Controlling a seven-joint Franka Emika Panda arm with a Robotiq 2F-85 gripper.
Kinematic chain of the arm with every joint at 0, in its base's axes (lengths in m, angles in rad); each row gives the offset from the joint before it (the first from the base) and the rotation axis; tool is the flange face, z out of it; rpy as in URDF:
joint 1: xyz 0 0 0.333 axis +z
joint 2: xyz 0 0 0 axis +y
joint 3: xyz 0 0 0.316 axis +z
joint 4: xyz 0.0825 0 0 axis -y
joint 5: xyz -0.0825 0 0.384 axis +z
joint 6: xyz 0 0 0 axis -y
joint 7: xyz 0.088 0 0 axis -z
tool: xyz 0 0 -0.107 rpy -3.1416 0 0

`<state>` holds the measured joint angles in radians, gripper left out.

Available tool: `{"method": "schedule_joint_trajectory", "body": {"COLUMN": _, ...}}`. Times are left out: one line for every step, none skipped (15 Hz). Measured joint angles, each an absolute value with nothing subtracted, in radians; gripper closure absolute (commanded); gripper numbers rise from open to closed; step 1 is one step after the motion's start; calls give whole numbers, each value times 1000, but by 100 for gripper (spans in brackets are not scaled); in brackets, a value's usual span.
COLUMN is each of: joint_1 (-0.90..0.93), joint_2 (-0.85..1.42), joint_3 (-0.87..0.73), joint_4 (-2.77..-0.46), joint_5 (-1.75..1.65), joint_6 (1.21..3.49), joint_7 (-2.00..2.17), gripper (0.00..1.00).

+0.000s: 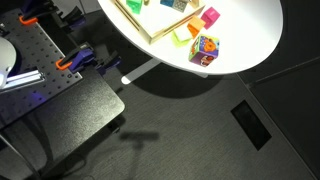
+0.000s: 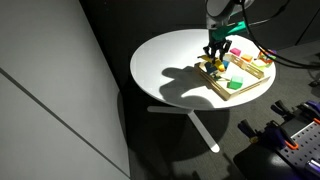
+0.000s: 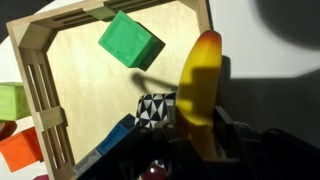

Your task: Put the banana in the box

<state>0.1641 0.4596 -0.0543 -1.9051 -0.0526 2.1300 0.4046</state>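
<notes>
The banana point(image 3: 203, 70) hangs near the box's rim, so my gripper will next move over the pale inside beside the green block, then release.
In the wrist view my gripper point(image 3: 200, 128) is shut on the yellow banana point(image 3: 203, 70), which points up out of the jaws. The banana hangs over the right side of the box point(image 3: 40, 90), a shallow tray with a tan rim and a pale inside. In an exterior view the gripper point(image 2: 216, 55) is just above the box point(image 2: 222, 88) on the round white table. Another exterior view shows only a corner of the box point(image 1: 140, 27); the gripper is out of that frame.
Inside the box lie a green block point(image 3: 130, 40), a black-and-white patterned cube point(image 3: 155, 108) and a blue piece point(image 3: 115, 135). Outside its left rim are a lime block point(image 3: 10, 100) and an orange block point(image 3: 20, 148). A multicoloured cube point(image 1: 205, 48) sits near the table edge point(image 1: 250, 65).
</notes>
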Motion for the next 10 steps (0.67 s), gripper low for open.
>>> {"method": "schedule_joint_trajectory", "body": {"joint_1": 153, "joint_2": 453, "joint_3": -57, "joint_4": -1916, "joint_5": -53, "joint_6": 2130, "joint_7": 405, "gripper": 86}}
{"method": "schedule_joint_trajectory", "body": {"joint_1": 144, "joint_2": 445, "joint_3": -60, "joint_4": -1927, "joint_5": -53, "joint_6": 2130, "joint_7": 405, "gripper": 86}}
{"method": "schedule_joint_trajectory", "body": {"joint_1": 135, "joint_2": 437, "joint_3": -63, "joint_4": -1938, "joint_5": -53, "joint_6": 2130, "joint_7": 405, "gripper": 86}}
{"method": "schedule_joint_trajectory", "body": {"joint_1": 126, "joint_2": 431, "joint_3": -65, "joint_4": -1948, "joint_5": -53, "joint_6": 2130, "joint_7": 405, "gripper": 86}}
{"method": "schedule_joint_trajectory", "body": {"joint_1": 118, "joint_2": 424, "joint_3": -67, "joint_4": -1958, "joint_5": -53, "joint_6": 2130, "joint_7": 405, "gripper": 86}}
{"method": "schedule_joint_trajectory", "body": {"joint_1": 110, "joint_2": 418, "joint_3": -70, "joint_4": -1969, "joint_5": -53, "joint_6": 2130, "joint_7": 405, "gripper": 86}}
{"method": "schedule_joint_trajectory", "body": {"joint_1": 103, "joint_2": 412, "joint_3": -72, "joint_4": -1979, "joint_5": -53, "joint_6": 2130, "joint_7": 405, "gripper": 86}}
{"method": "schedule_joint_trajectory", "body": {"joint_1": 96, "joint_2": 408, "joint_3": -75, "joint_4": -1989, "joint_5": -53, "joint_6": 2130, "joint_7": 405, "gripper": 86}}
{"method": "schedule_joint_trajectory", "body": {"joint_1": 90, "joint_2": 405, "joint_3": -78, "joint_4": -1998, "joint_5": -53, "joint_6": 2130, "joint_7": 405, "gripper": 86}}
{"method": "schedule_joint_trajectory", "body": {"joint_1": 84, "joint_2": 402, "joint_3": -80, "joint_4": -2007, "joint_5": -53, "joint_6": 2130, "joint_7": 405, "gripper": 86}}
